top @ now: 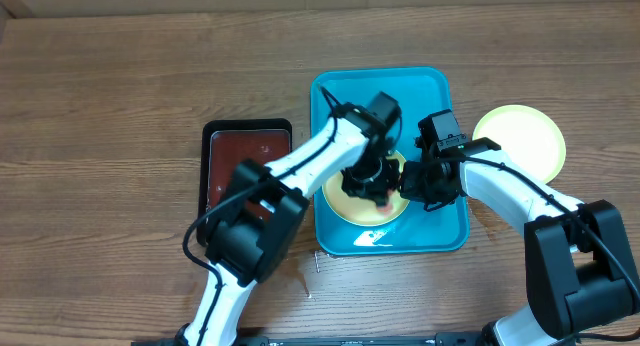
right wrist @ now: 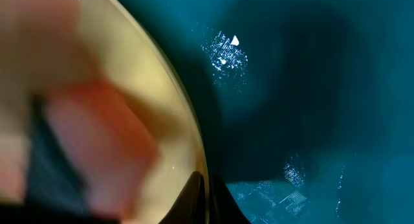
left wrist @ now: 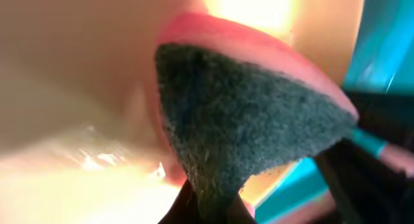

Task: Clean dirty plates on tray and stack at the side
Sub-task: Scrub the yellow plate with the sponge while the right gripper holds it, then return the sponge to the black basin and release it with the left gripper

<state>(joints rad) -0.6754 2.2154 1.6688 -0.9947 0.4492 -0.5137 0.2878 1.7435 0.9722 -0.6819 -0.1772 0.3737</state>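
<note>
I should move my left gripper up, to the left in the overhead view, then down into the black tray (top: 240, 154), and release the sponge where the black tray's red bottom shows clear.
A yellow-green plate (top: 352, 208) lies in the turquoise tray (top: 380, 86), toward its front. My left gripper (top: 368, 182) is shut on a pink sponge with a dark green scouring face (left wrist: 252, 120) and presses it on the plate (left wrist: 77, 68). My right gripper (top: 412, 181) is shut on the plate's right rim; in the right wrist view its fingers (right wrist: 208, 191) pinch the rim of the plate (right wrist: 149, 88) over the tray floor (right wrist: 310, 88). A second yellow-green plate (top: 520, 141) lies on the table to the right of the tray. The light blue plate is out of view.
A smaller black tray with a dark red inside (top: 245, 161) stands left of the turquoise tray, partly under my left arm. Both arms cross over the tray's front half. The wooden table (top: 120, 96) stretches to the left and back.
</note>
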